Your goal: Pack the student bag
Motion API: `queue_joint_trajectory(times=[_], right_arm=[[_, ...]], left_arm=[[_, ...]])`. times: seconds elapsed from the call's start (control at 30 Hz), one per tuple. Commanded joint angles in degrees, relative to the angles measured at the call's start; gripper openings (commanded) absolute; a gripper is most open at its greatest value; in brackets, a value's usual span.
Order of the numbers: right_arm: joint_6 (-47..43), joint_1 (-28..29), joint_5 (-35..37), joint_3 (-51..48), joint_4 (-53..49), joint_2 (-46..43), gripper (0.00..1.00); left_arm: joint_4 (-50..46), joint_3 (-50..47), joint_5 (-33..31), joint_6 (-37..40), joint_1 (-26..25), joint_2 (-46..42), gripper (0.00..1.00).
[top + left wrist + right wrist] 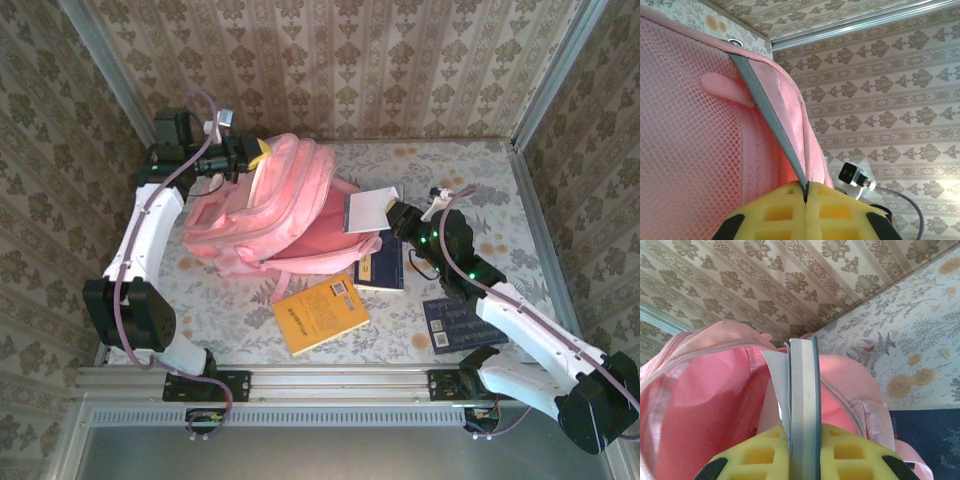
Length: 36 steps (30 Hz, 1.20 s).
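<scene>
My right gripper pushes the white-covered book (372,208) toward my left gripper next, deep under the raised flap, then lets go of it.
The student bag (262,215) is a large pink backpack lying left of the table's centre, its mouth facing right. My left gripper (245,155) is at the bag's far top edge. In the left wrist view its yellow fingers (775,210) are shut on a grey trim strip (771,117) of the bag, beside pink mesh (690,130). My right gripper (397,215) is shut on a white-covered book (372,208) held at the bag's mouth. The right wrist view has this book (802,385) edge-on between the yellow fingers (850,450), over the bag's pink inside (705,405).
A yellow book (320,313) lies in front of the bag. A dark blue book (383,268) lies just right of it and a second dark blue book (452,322) lies near my right arm. Patterned walls close in the table on three sides.
</scene>
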Motion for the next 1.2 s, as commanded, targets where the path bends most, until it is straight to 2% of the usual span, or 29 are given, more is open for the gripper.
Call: queue_joint_trajectory(times=[0.0, 0.13, 0.47, 0.67, 0.87, 0.93, 1.0, 1.13, 1.17], right_arm=[[3.96, 0.23, 1.05, 1.76, 5.72, 3.22, 0.00], [8.47, 1.77, 0.30, 5.08, 10.42, 9.78, 0.00], [11.03, 6.57, -2.19, 16.67, 14.29, 26.14, 0.00], [16.07, 8.87, -1.47, 20.01, 19.23, 34.42, 0.00], [23.18, 11.96, 0.03, 25.49, 26.83, 46.35, 0.00], [23.21, 13.65, 0.00, 29.90, 26.24, 51.03, 0.00], [22.08, 15.47, 0.00, 35.45, 21.50, 54.92, 0.00], [17.48, 18.45, 0.85, 45.93, 9.97, 61.21, 0.39], [17.31, 18.74, 1.09, 46.70, 8.89, 61.93, 0.46]], left_arm=[[10.34, 1.79, 5.20, -3.59, -0.16, -4.07, 0.00], [11.20, 1.65, 5.43, -4.43, -0.46, -4.19, 0.00], [12.78, -0.16, 5.74, -5.28, -0.61, -4.60, 0.00], [14.80, 0.08, 5.71, -6.88, -0.57, -4.78, 0.00], [19.06, -0.08, 5.91, -10.30, -0.57, -4.28, 0.00], [19.24, -0.18, 5.98, -10.38, -0.61, -4.05, 0.00], [19.88, -0.63, 6.06, -10.71, -0.60, -3.90, 0.00], [21.28, -1.60, 5.92, -11.55, -0.44, -3.88, 0.00], [21.35, -1.90, 5.78, -11.40, -0.44, -3.87, 0.00]])
